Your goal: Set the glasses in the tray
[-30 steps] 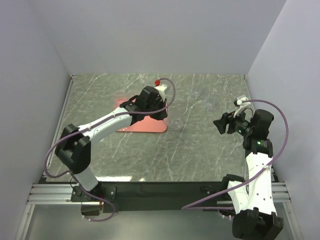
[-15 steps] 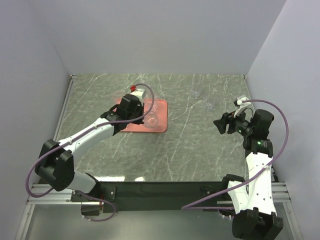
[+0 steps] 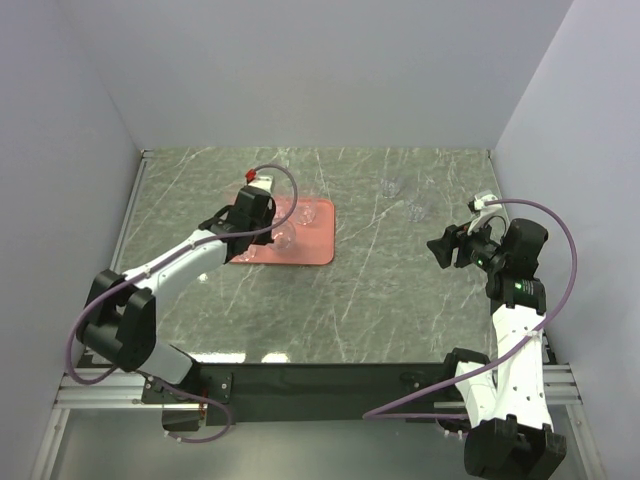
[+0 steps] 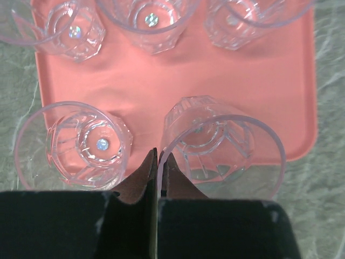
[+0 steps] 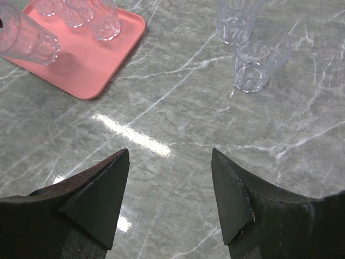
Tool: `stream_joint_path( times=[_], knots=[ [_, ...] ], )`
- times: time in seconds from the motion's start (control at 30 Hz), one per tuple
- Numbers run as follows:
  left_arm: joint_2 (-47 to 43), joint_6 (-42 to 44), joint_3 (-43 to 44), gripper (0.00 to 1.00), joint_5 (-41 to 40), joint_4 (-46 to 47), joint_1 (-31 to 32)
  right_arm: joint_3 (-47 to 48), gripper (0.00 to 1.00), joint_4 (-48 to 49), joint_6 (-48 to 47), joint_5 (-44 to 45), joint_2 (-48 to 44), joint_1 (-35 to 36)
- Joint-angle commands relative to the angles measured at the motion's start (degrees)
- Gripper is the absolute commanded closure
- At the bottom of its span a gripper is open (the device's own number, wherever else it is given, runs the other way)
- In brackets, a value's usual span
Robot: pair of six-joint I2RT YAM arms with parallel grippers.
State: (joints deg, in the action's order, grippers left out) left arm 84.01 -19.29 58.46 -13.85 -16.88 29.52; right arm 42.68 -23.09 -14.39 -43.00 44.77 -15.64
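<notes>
My left gripper lowers the held glass to the open tray spot [image 3: 282, 241] [image 4: 199, 136] below beside the standing glass next, clear of its neighbours. It then releases the glass's rim.
The salmon-pink tray [image 3: 314, 247] lies left of the table's centre and also shows in the left wrist view [image 4: 161, 75]. My left gripper [image 4: 158, 155] is shut on the rim of a clear glass [image 4: 221, 143], held upright over the tray's near edge; I cannot tell whether its base touches. Another glass [image 4: 86, 145] stands beside it on the tray, and three more stand in the far row [image 4: 148, 21]. My right gripper [image 5: 170, 152] is open and empty over bare table at the right [image 3: 441, 249]. Two glasses [image 5: 259, 62] [image 5: 234, 19] stand on the table ahead of it.
The marble table top [image 3: 380, 290] is closed in by grey walls on three sides. The two loose glasses show faintly at the back right in the top view [image 3: 417, 211]. A black rail [image 3: 330, 378] runs along the near edge.
My left arm has swung left across the tray with the glass in its jaws, from the tray's right part to its left part. The right arm has not moved.
</notes>
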Motion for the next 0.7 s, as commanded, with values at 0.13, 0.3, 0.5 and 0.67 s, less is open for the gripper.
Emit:
stream_joint_path(
  times=[0.13,0.3,0.5,0.67],
  knots=[
    [4.1,1.1,4.6,1.00,-3.3,-0.7,-0.6,-0.3,0.31,2.4,0.1,-0.7,0.0,-0.4],
    [5.9,1.0,6.1,0.94,-3.6,-1.4,-0.8,-0.3,0.31,2.4,0.1,-0.6,-0.2,-0.4],
    [6.3,1.0,6.6,0.73,-3.1,-1.7,-0.8,-0.2,0.31,2.4,0.0,-0.7,-0.3,-0.4],
    [4.6,1.4,7.2,0.59,-2.0,-1.8,-0.9,-0.2,0.31,2.3,0.0,-0.5,-0.4,-0.4]
  ],
)
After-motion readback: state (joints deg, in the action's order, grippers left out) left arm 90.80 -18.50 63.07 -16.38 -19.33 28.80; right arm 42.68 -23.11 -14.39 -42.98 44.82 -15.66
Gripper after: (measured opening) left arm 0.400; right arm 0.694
